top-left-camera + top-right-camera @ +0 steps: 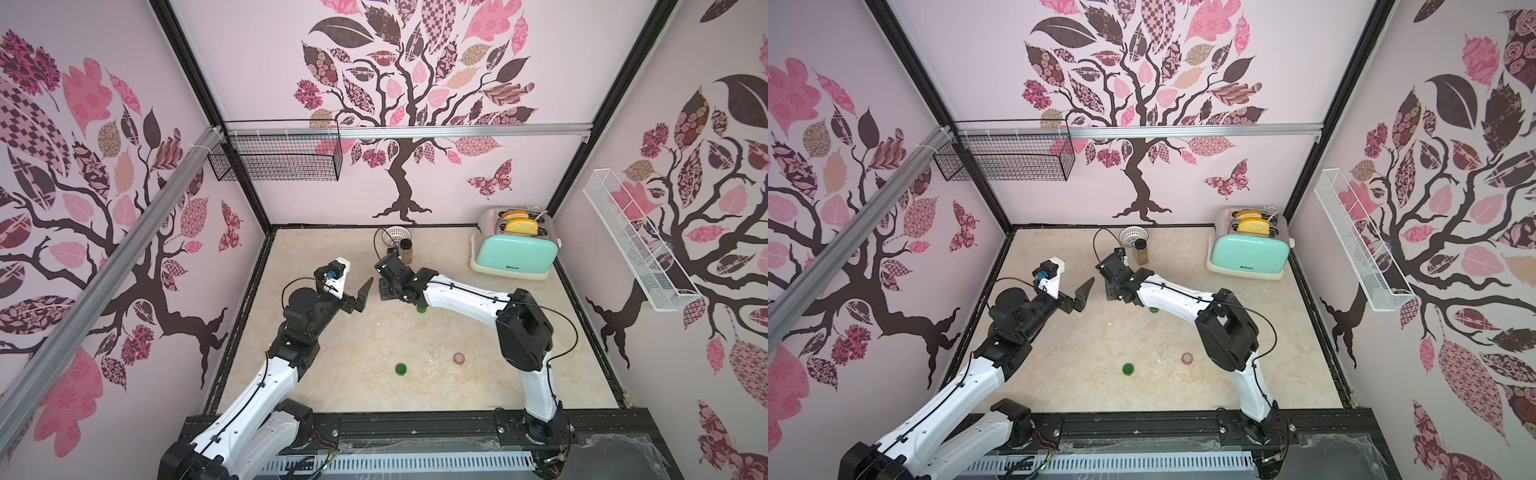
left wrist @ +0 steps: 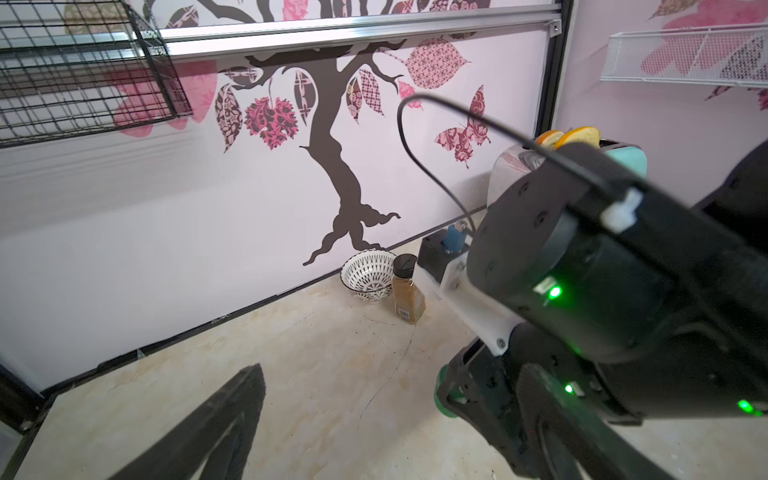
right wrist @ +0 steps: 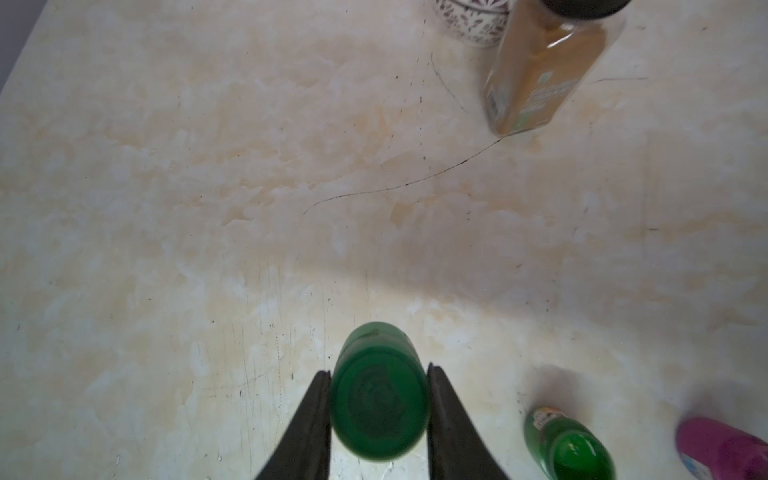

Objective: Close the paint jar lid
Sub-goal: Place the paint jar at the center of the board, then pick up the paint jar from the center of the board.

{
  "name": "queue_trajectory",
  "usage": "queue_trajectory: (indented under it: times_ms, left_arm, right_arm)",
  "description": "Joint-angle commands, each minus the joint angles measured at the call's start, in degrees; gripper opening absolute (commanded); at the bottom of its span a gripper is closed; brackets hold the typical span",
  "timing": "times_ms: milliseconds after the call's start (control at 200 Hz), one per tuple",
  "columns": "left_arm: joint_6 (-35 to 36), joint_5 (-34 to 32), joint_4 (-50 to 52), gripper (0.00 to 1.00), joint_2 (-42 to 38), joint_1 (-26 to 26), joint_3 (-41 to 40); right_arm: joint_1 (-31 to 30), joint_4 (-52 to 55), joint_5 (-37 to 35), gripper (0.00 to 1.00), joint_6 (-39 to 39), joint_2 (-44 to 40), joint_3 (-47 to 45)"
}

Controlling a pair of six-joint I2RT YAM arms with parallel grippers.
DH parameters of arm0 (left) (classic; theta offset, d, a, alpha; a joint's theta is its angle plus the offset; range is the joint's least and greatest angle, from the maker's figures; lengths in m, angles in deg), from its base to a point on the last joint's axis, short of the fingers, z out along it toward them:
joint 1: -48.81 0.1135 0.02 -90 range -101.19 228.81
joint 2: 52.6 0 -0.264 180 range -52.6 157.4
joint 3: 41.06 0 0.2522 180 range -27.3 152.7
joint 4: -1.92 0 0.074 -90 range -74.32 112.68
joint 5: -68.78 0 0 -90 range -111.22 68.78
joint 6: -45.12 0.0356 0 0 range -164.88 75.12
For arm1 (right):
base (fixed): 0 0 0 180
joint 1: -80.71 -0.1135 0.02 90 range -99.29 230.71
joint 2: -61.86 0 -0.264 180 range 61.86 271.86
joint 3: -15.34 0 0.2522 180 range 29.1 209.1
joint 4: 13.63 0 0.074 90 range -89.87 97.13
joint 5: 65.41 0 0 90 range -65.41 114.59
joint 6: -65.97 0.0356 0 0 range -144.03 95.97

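Observation:
The green paint jar (image 3: 379, 399) is still hanging above the table, so I will lower my right gripper to the clear tabletop below it and release the jar.
My right gripper (image 3: 378, 370) is shut on a small green paint jar (image 3: 379, 399), pinched at its sides, with the round green lid end facing the wrist camera. In both top views the right gripper (image 1: 384, 293) (image 1: 1113, 293) points down at mid-table and hides the jar. The left wrist view shows a green edge of the jar (image 2: 441, 399) low by the tabletop. My left gripper (image 1: 361, 297) (image 2: 390, 374) is open and empty, just left of the right one. An open green jar (image 3: 569, 451) (image 1: 422, 308) stands beside the right arm.
A green disc (image 1: 400, 369) and a pink disc (image 1: 459, 358) lie near the front. A pink jar (image 3: 723, 446) stands beside the open green one. A spice bottle (image 1: 406, 251), patterned bowl (image 1: 395, 236) and mint toaster (image 1: 515, 249) stand at the back. Wire baskets (image 1: 278, 156) hang on the walls.

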Motion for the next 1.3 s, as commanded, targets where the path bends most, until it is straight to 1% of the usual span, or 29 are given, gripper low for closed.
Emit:
queue_trajectory:
  times_ms: [0,230,435,470,560,630,665,695,745,815,915,1000,1060,1165,1295]
  left_arm:
    - [-4.1,-1.3,-1.3,0.98,-1.0,0.7,1.6]
    - [-4.0,0.3,-1.7,0.98,-1.3,1.4,1.5]
    - [-3.7,1.5,-1.7,0.98,-0.9,1.6,1.6]
    - [-3.6,1.7,-1.7,0.98,-0.8,1.6,1.6]
    - [-3.5,2.1,-1.7,0.98,-0.6,1.6,1.6]
    - [-3.6,2.2,-1.8,0.98,-0.6,1.6,1.6]
    - [-3.7,2.1,-1.7,0.98,-0.7,1.7,1.6]
    - [-3.9,2.0,-1.7,0.98,-0.7,1.8,1.7]
    - [-4.2,1.8,-1.7,0.98,-0.6,1.7,1.7]
    - [-4.8,1.3,-1.6,0.98,-0.7,1.8,1.8]
    - [-7.6,-0.8,-0.3,0.98,-0.5,1.9,2.6]
    - [-10.9,-2.1,1.7,0.98,0.3,2.1,4.2]
    - [-11.5,-1.5,3.6,0.98,0.7,2.3,5.6]
    - [-9.9,1.4,6.7,0.98,1.1,2.4,7.3]
    - [-9.1,4.7,6.9,0.98,1.7,2.5,7.5]
  right_arm:
    - [-0.2,0.9,0.9,0.00,1.8,4.3,5.8]
    - [-0.3,3.4,0.7,0.04,1.4,11.5,11.5]
    - [-0.4,4.6,0.5,0.13,0.6,14.0,12.7]
    - [-0.5,4.8,0.3,0.16,0.5,14.2,12.9]
    - [-0.6,5.4,0.3,0.30,0.0,14.7,13.3]
    - [-0.6,6.0,1.0,0.43,-0.5,14.8,13.9]
    - [-0.6,6.2,1.5,0.52,-0.9,14.5,14.1]
    - [-0.6,6.2,1.6,0.58,-1.2,14.1,14.3]
    - [-0.6,6.2,1.8,0.69,-1.9,12.8,14.2]
    - [-0.6,6.1,1.4,0.80,-3.2,10.3,14.0]
    - [-0.3,5.3,0.4,0.90,-5.2,4.6,12.3]
    - [0.5,3.3,-0.2,0.98,-6.1,-2.2,7.4]
    - [1.1,1.8,-0.7,0.99,-7.2,-7.1,2.9]
    - [2.6,1.6,-1.5,0.99,-8.2,-14.8,-4.2]
    - [5.3,3.7,0.4,0.99,-7.5,-21.1,-11.5]
